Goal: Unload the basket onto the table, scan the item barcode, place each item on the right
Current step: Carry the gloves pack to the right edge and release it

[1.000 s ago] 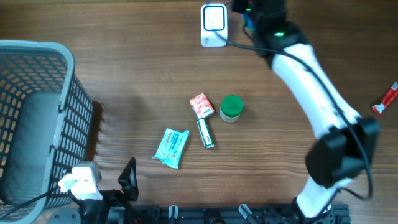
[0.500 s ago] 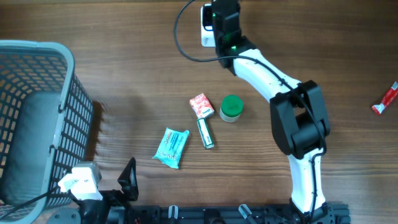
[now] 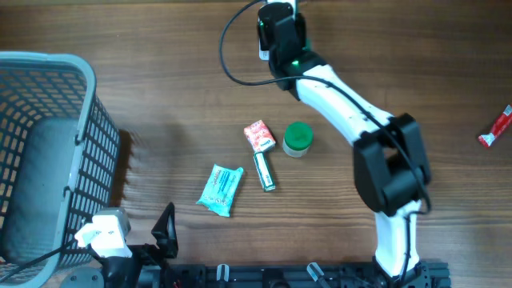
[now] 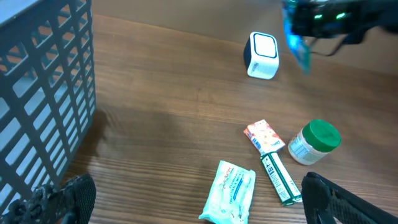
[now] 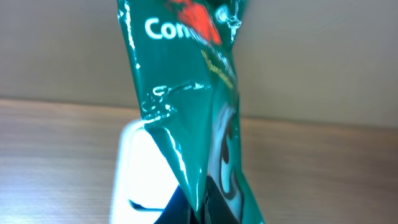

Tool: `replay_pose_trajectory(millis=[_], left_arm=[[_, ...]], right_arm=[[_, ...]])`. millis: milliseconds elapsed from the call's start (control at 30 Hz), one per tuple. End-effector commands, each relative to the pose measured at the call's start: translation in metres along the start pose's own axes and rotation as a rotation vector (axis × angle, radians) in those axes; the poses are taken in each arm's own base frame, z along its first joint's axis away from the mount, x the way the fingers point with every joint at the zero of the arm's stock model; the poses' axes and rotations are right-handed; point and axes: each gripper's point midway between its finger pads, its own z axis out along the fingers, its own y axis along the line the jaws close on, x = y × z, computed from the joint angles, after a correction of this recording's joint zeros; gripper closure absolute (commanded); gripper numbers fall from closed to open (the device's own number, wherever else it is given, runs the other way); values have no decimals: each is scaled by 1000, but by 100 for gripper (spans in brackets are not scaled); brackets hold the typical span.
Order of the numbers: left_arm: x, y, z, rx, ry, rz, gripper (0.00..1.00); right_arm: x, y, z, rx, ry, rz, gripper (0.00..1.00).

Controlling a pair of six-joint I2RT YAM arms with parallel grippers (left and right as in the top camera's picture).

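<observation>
My right gripper should next swing right in the overhead view and move down to release the packet on the tabletop (image 3: 478, 101) beside the red item, because that spot is empty.
My right gripper (image 5: 200, 210) is shut on the bottom edge of a shiny green snack packet (image 5: 186, 93) that stands upright right in front of the white scanner (image 5: 140, 180). In the left wrist view the packet (image 4: 297, 45) hangs just right of the scanner (image 4: 262, 55) at the far side of the table. In the overhead view the right gripper (image 3: 282, 24) covers most of the scanner. Near the front edge, my left gripper (image 4: 199, 204) stands wide open with nothing held, its fingers (image 3: 166, 226) beside the basket.
A grey mesh basket (image 3: 48, 152) fills the left side. Mid-table lie a red packet (image 3: 258, 134), a green-lidded jar (image 3: 298, 138), a green-and-white box (image 3: 265, 171) and a pale blue wipes pack (image 3: 221, 189). A red item (image 3: 494, 128) lies at the right edge.
The right arm has swung left, from right of the scanner to over it, carrying the green packet in front of it. The left arm has not moved.
</observation>
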Motion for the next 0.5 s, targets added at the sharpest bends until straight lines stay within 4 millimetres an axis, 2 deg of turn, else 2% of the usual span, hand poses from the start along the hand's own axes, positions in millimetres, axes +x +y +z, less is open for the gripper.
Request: replay_pose_trajectory(millis=[0,67,133,167,233,267,400,467], left_arm=[[0,-2,-1,11,-6,-7,0],[0,-2,-1,11,-6,-7,0],[0,-2,-1,11,-6,-7,0],[0,-2,-1,11,-6,-7,0],[0,-2,-1,11,-6,-7,0],[0,-2,-1,11,-6,-7,0],[0,-2,-1,11,-6,-7,0],[0,-2,-1,11,-6,-7,0]], right_arm=[[-35,-128,-31,374,5,35,96],[-6,-192,-23,517,119,21,96],[25,-246,-18,611,207,79,95],[48,-284,-15,665,265,139,95],[84,-329,-7,671,346,225,96],[110,-352,1,621,405,290,95],[183,-401,9,477,542,505,95],[197,-422,2,477,555,605,90]])
